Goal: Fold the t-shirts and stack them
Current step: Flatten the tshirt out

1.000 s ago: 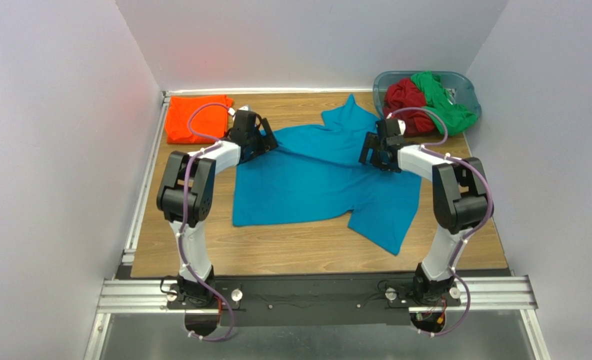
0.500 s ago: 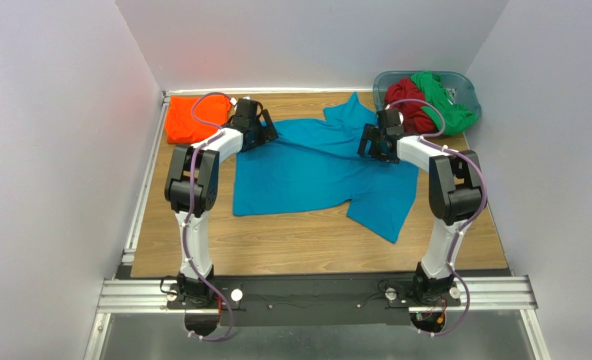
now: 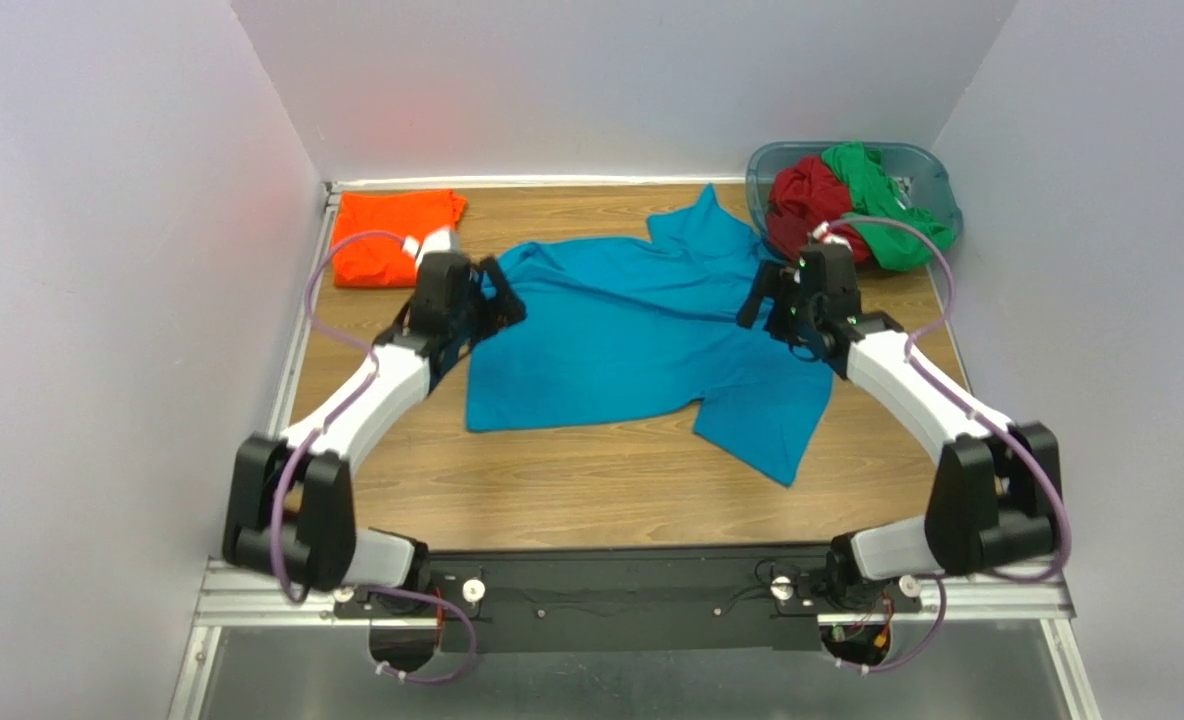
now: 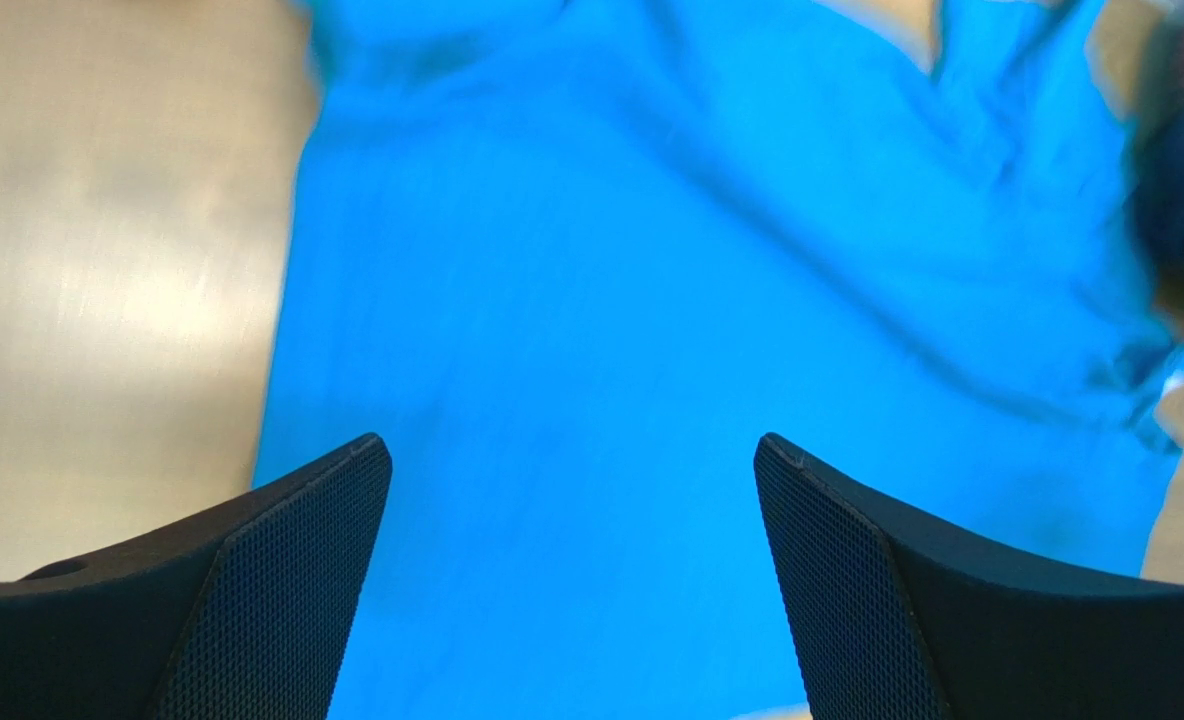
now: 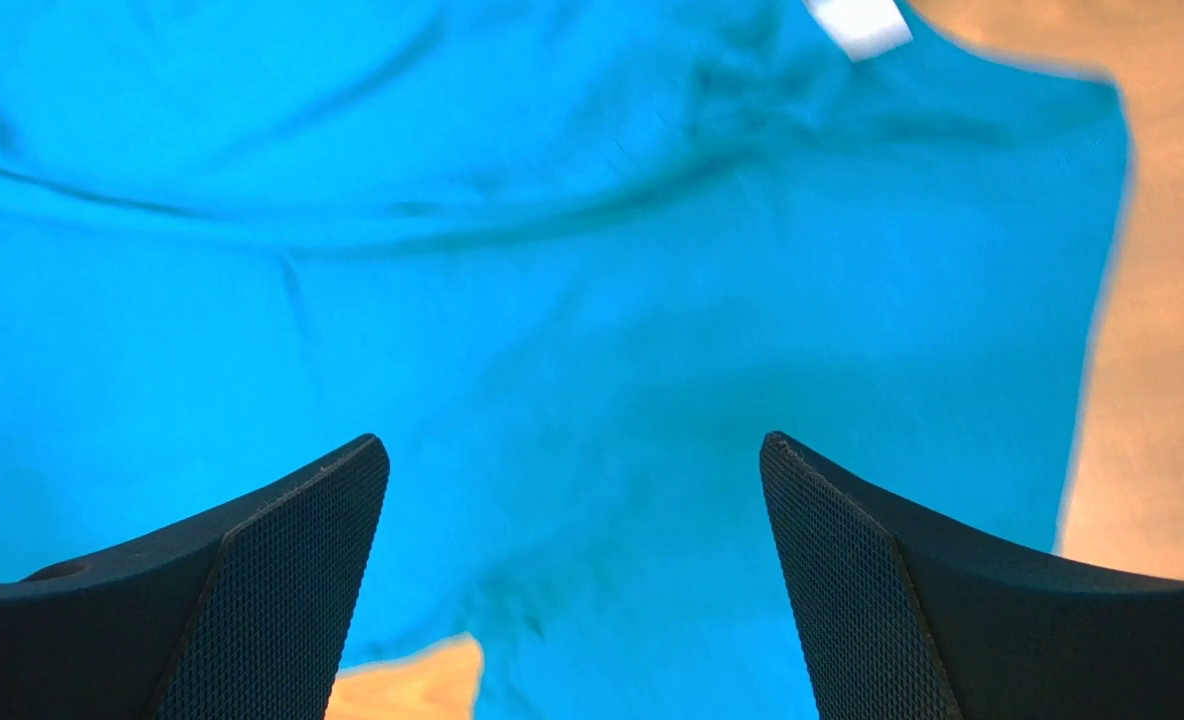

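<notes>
My left gripper draws back and lowers next onto the teal shirt's near corner away from the tub, edged by bare wood, since it lies below and back.
The teal-blue t-shirt (image 3: pixel 636 338) lies spread and rumpled in the middle of the wooden table, one sleeve pointing to the back. It fills the left wrist view (image 4: pixel 673 300) and the right wrist view (image 5: pixel 553 255). The folded bright orange t-shirt (image 3: pixel 380 237) lies at the back left. The dark red t-shirt (image 3: pixel 806 195) and the green t-shirt (image 3: pixel 884 203) sit crumpled in the tub. My left gripper (image 3: pixel 496 305) is open and empty above the teal shirt's left edge. My right gripper (image 3: pixel 771 305) is open and empty above its right edge.
The grey-blue plastic tub (image 3: pixel 929 168) stands at the back right corner. White walls close in the table on three sides. Bare wood (image 3: pixel 583 488) shows in front of the teal shirt. A metal rail (image 3: pixel 628 585) runs along the near edge.
Both grippers have let go of the teal shirt and lifted off it. Both arms have swung outward, drawn back and risen higher. The shirt now lies a little further back.
</notes>
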Robot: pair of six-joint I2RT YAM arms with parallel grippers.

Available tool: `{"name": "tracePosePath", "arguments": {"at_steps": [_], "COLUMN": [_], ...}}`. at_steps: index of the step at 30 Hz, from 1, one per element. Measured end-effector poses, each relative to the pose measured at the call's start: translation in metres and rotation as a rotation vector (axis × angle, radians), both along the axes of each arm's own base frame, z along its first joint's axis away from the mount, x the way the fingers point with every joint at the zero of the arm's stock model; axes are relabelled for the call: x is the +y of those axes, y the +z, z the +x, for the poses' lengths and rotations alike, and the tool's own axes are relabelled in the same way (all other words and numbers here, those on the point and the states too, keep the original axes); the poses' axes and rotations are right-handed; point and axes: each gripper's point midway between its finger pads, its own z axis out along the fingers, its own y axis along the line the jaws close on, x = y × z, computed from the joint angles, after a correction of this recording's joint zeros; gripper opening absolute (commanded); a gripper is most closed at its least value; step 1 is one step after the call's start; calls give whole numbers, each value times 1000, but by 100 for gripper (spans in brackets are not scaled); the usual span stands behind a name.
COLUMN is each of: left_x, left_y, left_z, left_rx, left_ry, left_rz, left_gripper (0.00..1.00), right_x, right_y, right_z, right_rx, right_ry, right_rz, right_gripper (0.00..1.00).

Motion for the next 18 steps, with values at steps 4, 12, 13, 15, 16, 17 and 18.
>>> {"name": "tracePosePath", "arguments": {"at_steps": [4, 12, 13, 15, 16, 17, 18], "left_x": [12, 37, 38, 39, 40, 40, 40], "left_y": [-27, -57, -60, -67, -70, -73, -77], "left_z": [-56, -127, -130, -133, -135, -135, -137], "left_rx": [54, 86, 88, 106, 117, 126, 139], "left_ry": [30, 133, 144, 156, 160, 164, 169], "left_rz": [-22, -72, -76, -81, -82, -83, -83], "left_gripper": [98, 98, 98, 96, 94, 91, 86], "right_x": [-10, -21, -21, -22, -22, -22, -23], "right_y": [0, 2, 0, -2, -4, -7, -8], "right_z": [-29, -61, -63, -65, -67, -68, -69], "right_rx": [-11, -41, -39, -34, -29, -24, -21], "right_ry": [-63, -146, -147, -149, -149, -150, -150], "right_rz": [20, 65, 66, 67, 66, 65, 64], "right_gripper": [100, 100, 100, 100, 100, 100, 100]}}
